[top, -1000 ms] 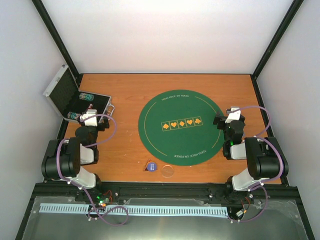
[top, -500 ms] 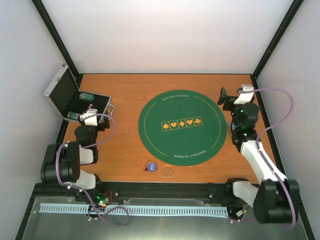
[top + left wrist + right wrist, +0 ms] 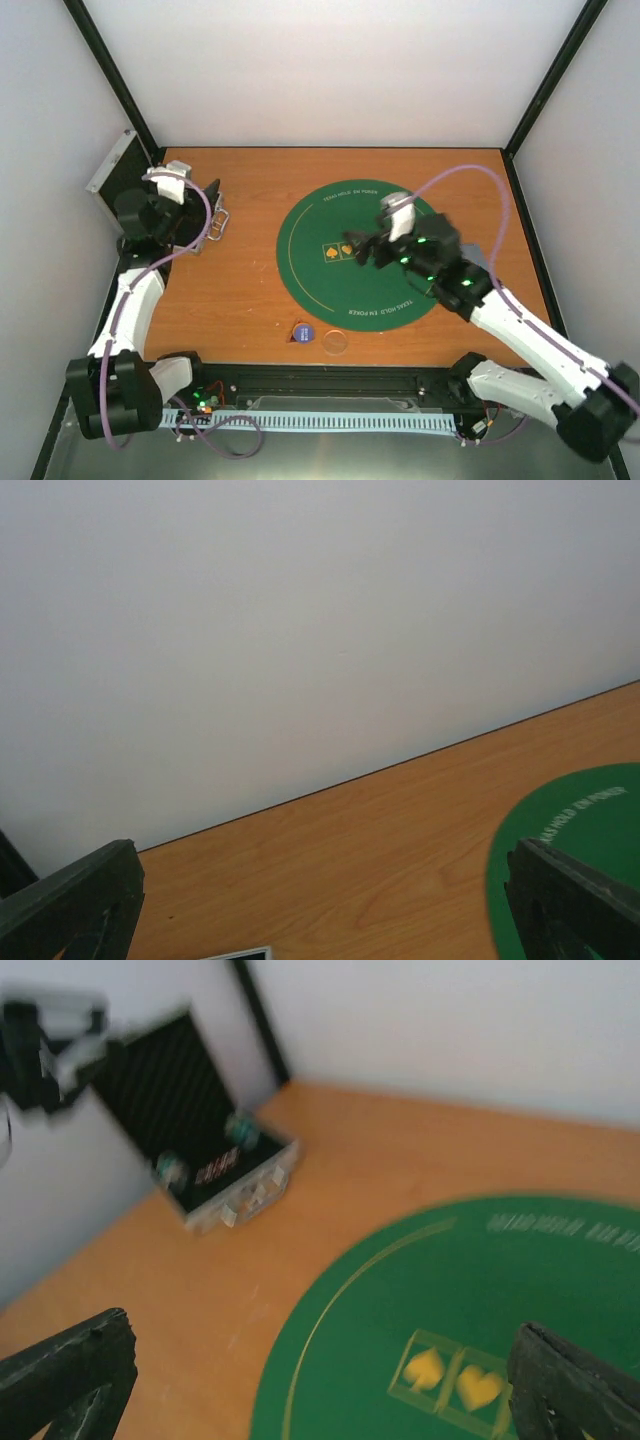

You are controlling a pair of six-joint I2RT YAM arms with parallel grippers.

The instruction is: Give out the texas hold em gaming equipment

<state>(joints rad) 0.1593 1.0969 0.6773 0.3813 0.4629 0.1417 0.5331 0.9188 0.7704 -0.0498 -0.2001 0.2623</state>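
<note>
The right gripper comes back from above the card boxes next, tilts downward and lowers to the clear disc.
A purple-blue chip lies on the wood near the front edge, with the dark red-edged triangle against its left side and the clear disc just to its right. Blurred greenish chip rolls sit in the open silver case. A grey deck of cards shows partly at the mat's right edge, behind my right arm. My left gripper is open and empty, raised over the case at the back left; it also shows in the left wrist view. My right gripper is open and empty above the green mat's card boxes, and shows in the right wrist view.
The round green mat covers the table's middle, with a row of yellow suit boxes. The case stands open at the back left, mostly hidden by my left arm in the top view. White walls close in the back and both sides.
My left arm has risen and stretched out over the case. My right arm has swung from the right back edge to the middle of the mat. The chip, triangle and disc have not moved.
</note>
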